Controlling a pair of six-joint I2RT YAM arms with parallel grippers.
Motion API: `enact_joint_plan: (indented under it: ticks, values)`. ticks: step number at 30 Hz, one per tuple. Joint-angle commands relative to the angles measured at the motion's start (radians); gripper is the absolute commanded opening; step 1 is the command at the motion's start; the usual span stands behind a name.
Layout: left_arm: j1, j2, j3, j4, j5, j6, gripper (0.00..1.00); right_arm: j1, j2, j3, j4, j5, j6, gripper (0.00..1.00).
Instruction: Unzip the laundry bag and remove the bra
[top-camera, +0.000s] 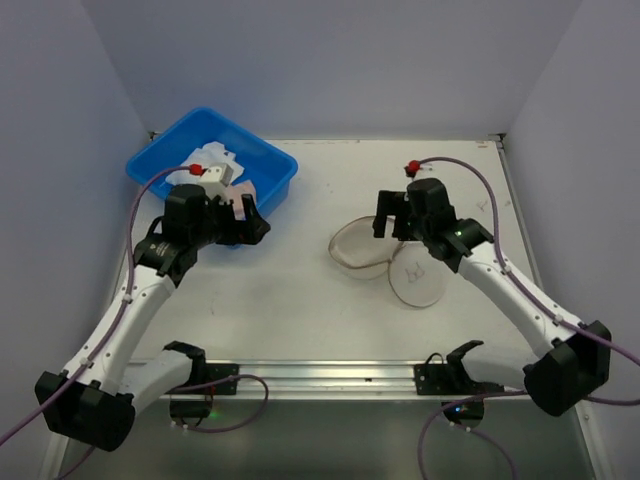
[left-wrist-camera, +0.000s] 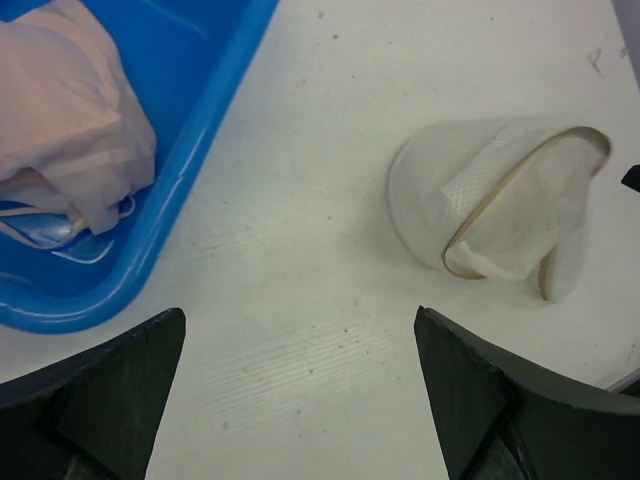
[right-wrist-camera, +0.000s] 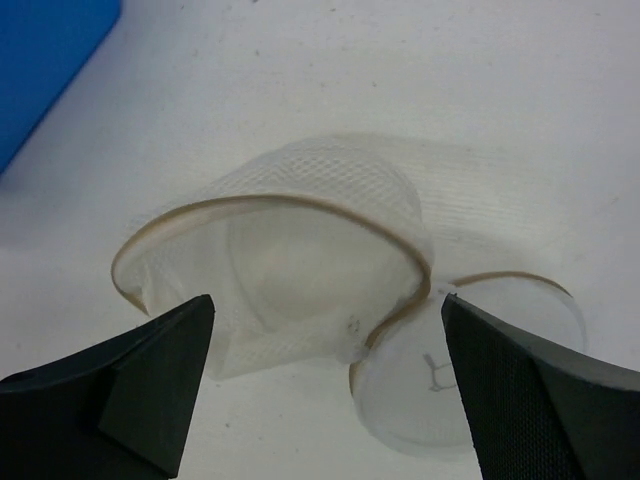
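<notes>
The robot's right gripper should next go back and down onto the lid's edge farthest from the bag, because that edge is free and clear of the bag's tan-edged opening.
The laundry bag (top-camera: 358, 250) lies unzipped on its side mid-table, a cream mesh drum with a tan-edged mouth. Its round lid (top-camera: 417, 277), with the black mark, lies flat beside it. In the right wrist view the bag's mouth (right-wrist-camera: 300, 230) gapes and I see only mesh inside; the lid (right-wrist-camera: 470, 370) is at the lower right. A pale pink bra (top-camera: 222, 170) with thin straps lies in the blue tub (top-camera: 160, 165); the left wrist view shows it too (left-wrist-camera: 60, 120). My right gripper (right-wrist-camera: 327, 300) is open just above the bag. My left gripper (left-wrist-camera: 300, 315) is open and empty over bare table beside the tub.
The blue tub's rim (left-wrist-camera: 200, 130) is just left of my left gripper, and the bag (left-wrist-camera: 470, 200) lies to its right. The tub's corner (right-wrist-camera: 50, 60) shows at the top left of the right wrist view. White walls close in the table on three sides.
</notes>
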Motion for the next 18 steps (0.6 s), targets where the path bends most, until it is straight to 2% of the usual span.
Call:
enact_joint_plan:
  ticks: [1, 4, 8, 12, 14, 18]
  values:
    - [-0.091, 0.021, -0.002, 0.101, 0.047, -0.066, 1.0, -0.056, -0.09, -0.1, -0.026, -0.039, 0.076, 0.98]
    - [-0.197, 0.079, 0.022, 0.13, -0.013, -0.092, 1.0, -0.077, -0.136, -0.196, 0.004, -0.075, 0.071, 0.98]
    - [-0.26, 0.154, 0.042, 0.204, -0.022, -0.127, 1.0, -0.093, -0.143, -0.26, 0.022, -0.107, 0.111, 0.98]
    - [-0.341, 0.283, 0.132, 0.253, -0.053, -0.129, 1.0, -0.099, -0.162, -0.349, 0.046, -0.104, 0.202, 0.96]
    - [-0.387, 0.335, 0.165, 0.272, -0.084, -0.121, 1.0, -0.107, -0.166, -0.377, 0.098, -0.15, 0.22, 0.94]
    - [-0.442, 0.519, 0.293, 0.299, -0.107, -0.104, 1.0, -0.111, -0.136, -0.392, 0.134, -0.184, 0.245, 0.91]
